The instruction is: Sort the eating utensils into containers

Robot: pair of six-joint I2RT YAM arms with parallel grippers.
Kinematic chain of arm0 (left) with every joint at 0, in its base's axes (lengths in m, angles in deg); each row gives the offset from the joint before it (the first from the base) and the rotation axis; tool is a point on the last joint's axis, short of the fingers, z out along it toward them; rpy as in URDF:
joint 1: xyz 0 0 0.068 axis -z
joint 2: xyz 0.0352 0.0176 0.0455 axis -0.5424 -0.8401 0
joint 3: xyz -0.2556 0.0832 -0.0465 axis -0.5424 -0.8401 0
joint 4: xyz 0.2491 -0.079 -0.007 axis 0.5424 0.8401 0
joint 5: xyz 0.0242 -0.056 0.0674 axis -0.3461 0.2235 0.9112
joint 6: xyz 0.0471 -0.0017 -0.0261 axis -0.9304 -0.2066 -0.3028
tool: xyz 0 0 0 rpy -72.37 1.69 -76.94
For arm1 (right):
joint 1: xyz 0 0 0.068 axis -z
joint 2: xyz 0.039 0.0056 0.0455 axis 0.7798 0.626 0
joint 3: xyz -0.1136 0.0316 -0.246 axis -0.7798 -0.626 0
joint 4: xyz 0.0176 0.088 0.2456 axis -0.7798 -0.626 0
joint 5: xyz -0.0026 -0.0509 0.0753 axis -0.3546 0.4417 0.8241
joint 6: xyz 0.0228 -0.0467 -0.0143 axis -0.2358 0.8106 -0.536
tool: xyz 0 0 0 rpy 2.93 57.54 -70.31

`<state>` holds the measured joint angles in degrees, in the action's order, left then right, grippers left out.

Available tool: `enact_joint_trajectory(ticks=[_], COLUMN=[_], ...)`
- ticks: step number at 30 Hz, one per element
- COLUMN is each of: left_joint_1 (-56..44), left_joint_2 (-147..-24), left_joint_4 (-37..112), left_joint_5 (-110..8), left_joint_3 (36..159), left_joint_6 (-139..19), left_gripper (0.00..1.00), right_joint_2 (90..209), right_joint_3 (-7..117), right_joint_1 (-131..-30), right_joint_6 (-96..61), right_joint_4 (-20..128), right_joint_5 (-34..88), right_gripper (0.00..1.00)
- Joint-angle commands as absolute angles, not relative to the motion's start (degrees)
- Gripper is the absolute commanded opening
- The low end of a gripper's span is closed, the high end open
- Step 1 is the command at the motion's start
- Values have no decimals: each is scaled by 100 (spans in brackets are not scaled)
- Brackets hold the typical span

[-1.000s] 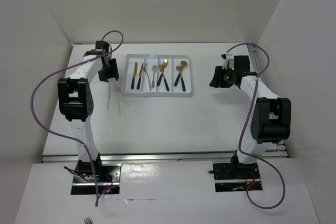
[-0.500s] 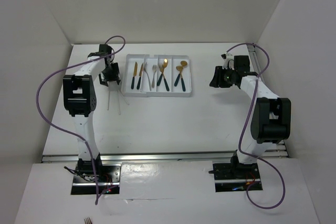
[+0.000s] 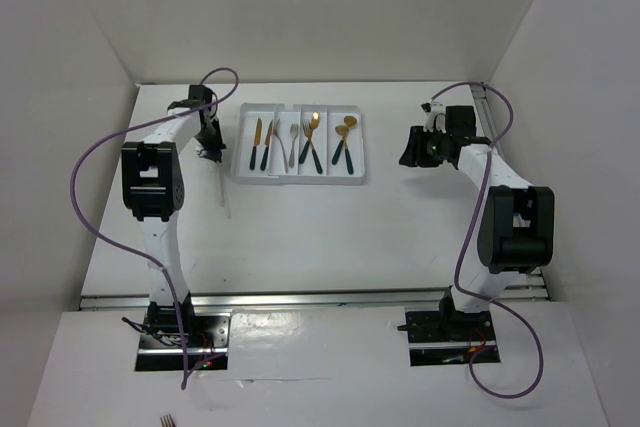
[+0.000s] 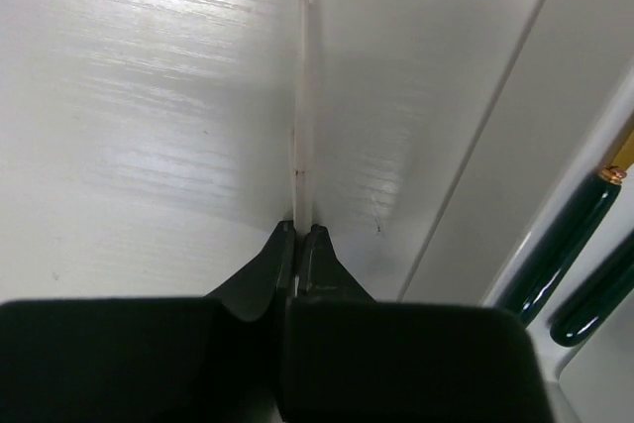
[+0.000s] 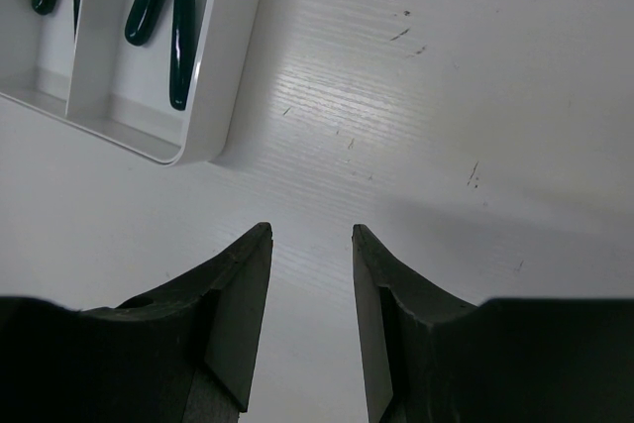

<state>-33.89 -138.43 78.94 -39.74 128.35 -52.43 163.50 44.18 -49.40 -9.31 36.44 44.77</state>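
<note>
My left gripper lifts over the tray's rim next, lowers beside the gold knives and releases there, since the pale stick (image 4: 303,116) is still outside the containers.
The white tray (image 3: 303,180) of long containers sits at the back centre and holds several eating utensils: gold knives (image 3: 262,142), a silver fork (image 3: 292,142), a gold fork (image 3: 313,137) and gold spoons (image 3: 343,140), all with dark handles except the silver fork. My left gripper (image 3: 211,150) is low over the table just left of the tray. In the left wrist view it (image 4: 299,228) is shut on the near end of a thin pale stick (image 4: 303,116) that lies along the table. My right gripper (image 5: 312,230) hovers open and empty to the right of the tray (image 5: 213,96).
Two teal handles (image 4: 560,240) and the tray rim (image 4: 565,185) lie close on the left gripper's right. White walls close in the table on the left, back and right. Purple cables loop off both arms.
The left jaws have closed on the stick. Three pale sticks lay apart on the table a second ago; now only one line shows. The right arm has not moved.
</note>
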Motion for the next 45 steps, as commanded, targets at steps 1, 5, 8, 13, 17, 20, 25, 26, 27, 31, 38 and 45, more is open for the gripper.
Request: enact_joint_trajectory(ticks=[1,5,8,13,17,20,25,26,27,31,38,45], left_joint_1=[-3390,-3390,-3390,-3443,-3566,-3566,-3566,-3566,-3566,-3268,-2951,-2845], left_joint_2=[-13969,-13917,-13496,-12836,-12537,-12282,-12115,-12062,-12010,-12009,-13000,-13845], left_joint_4=[7870,7870,7607,7570,7773,7939,8255,8256,8204,7959,7843,7677], left_joint_5=[-4271,-4332,-4463,-4595,-4771,-4824,-5340,-5447,-5596,-6308,-6494,-6301], left_joint_3=[12568,12376,12051,11909,12120,12278,12690,12691,12743,12884,13927,14545], left_joint_6=[-5149,-5201,-5201,-5324,-5377,-5377,-5377,-5325,-5324,-5324,-5430,-5500], left_gripper=[0,0,0,0,0,0,0,0,0,0,0,0], right_joint_2=[16349,16349,16297,16296,16244,16191,16138,16077,16076,16024,15971,15909], right_joint_3=[4671,4671,4671,4671,4671,4619,4566,4566,4514,4513,4513,4408], right_joint_1=[-4975,-4975,-4975,-4975,-4975,-4975,-5027,-5028,-5028,-5028,-5028,-5028], right_joint_6=[-883,-883,-883,-883,-935,-936,-936,-936,-936,-936,-936,-883], right_joint_4=[3692,3692,3692,3692,3692,3745,3745,3745,3745,3798,3745,3745], right_joint_5=[4463,4463,4463,4515,4569,4569,4621,4621,4621,4621,4569,4507], right_gripper=[46,46,46,46,46,46,46,46,46,46,46,46])
